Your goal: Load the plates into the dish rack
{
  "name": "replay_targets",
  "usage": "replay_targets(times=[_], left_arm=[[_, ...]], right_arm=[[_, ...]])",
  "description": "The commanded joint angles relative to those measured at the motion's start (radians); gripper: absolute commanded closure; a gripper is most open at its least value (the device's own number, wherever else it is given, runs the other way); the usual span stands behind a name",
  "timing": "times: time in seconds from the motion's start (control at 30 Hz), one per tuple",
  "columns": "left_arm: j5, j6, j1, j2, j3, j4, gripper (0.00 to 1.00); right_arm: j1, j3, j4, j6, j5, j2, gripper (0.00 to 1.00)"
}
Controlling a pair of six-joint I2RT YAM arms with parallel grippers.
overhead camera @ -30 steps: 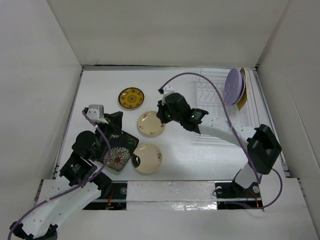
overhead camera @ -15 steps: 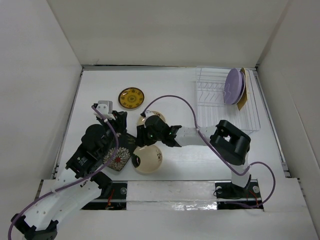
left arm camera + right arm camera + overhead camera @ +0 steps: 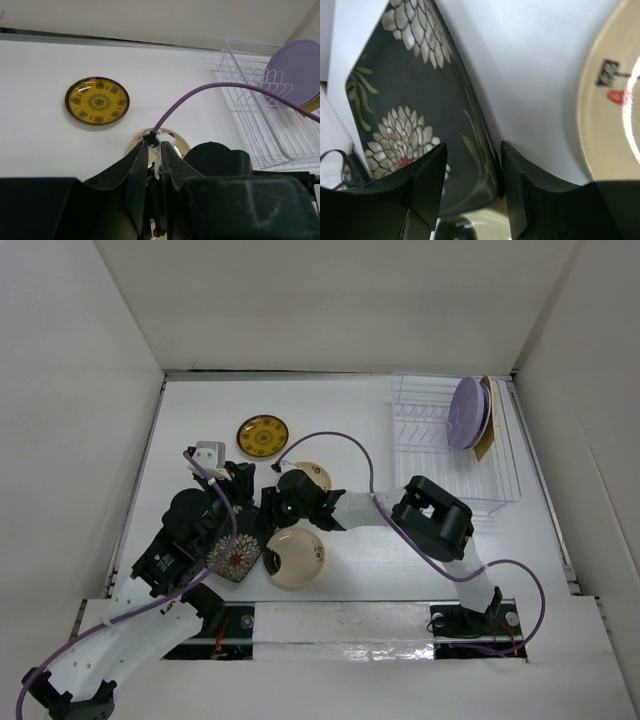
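My right gripper will shift a little toward the black plate and then close both fingers onto the plate's raised rim [image 3: 493, 159] next, since the plate's rim is already between its open fingers.
The black square plate [image 3: 232, 552] with white flowers lies at the front left, mostly under my left arm. My left gripper [image 3: 250, 490] [image 3: 155, 145] has its jaws a narrow gap apart with nothing between them. My right gripper [image 3: 272, 517] [image 3: 473, 147] reaches in from the right and is open, its fingers on either side of the black plate's [image 3: 410, 100] raised rim. The dish rack [image 3: 420, 430] [image 3: 250, 115] holds a lavender plate [image 3: 466, 412] [image 3: 295, 70] and a mustard plate [image 3: 487, 435], both on edge.
A cream plate [image 3: 300, 558] lies just right of the black one. A second cream plate [image 3: 312, 475] [image 3: 610, 100] with a red mark sits behind my right gripper. A dark-yellow patterned plate [image 3: 262, 435] [image 3: 97, 101] lies farther back.
My right arm has swung from mid-table left to the black plate and its jaws have opened. My left arm has shifted right, over the plate.
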Motion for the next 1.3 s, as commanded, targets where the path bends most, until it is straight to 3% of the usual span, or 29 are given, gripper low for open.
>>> replay_targets(times=[0.0, 0.33, 0.43, 0.47, 0.57, 0.87, 1.27], left_arm=[[0.007, 0.012, 0.002, -0.003, 0.017, 0.044, 0.86], [0.007, 0.013, 0.002, -0.018, 0.017, 0.044, 0.85], [0.004, 0.013, 0.002, -0.029, 0.017, 0.044, 0.85], [0.000, 0.013, 0.002, -0.032, 0.017, 0.042, 0.85], [-0.005, 0.013, 0.002, -0.047, 0.014, 0.042, 0.85], [-0.013, 0.013, 0.002, -0.090, 0.012, 0.047, 0.84], [-0.059, 0.007, 0.002, -0.185, 0.005, 0.045, 0.82]], right_arm=[[-0.009, 0.051, 0.032, 0.019, -0.032, 0.045, 0.47], [-0.009, 0.068, 0.099, 0.091, -0.138, 0.105, 0.61], [-0.009, 0.071, 0.124, 0.113, -0.173, 0.116, 0.77], [-0.009, 0.074, 0.128, 0.119, -0.181, 0.118, 0.88], [-0.009, 0.089, 0.134, 0.121, -0.194, 0.105, 1.00], [-0.029, 0.039, 0.330, 0.196, -0.215, -0.059, 1.00], [-0.185, -0.010, 0.342, 0.185, -0.172, -0.313, 1.00]])
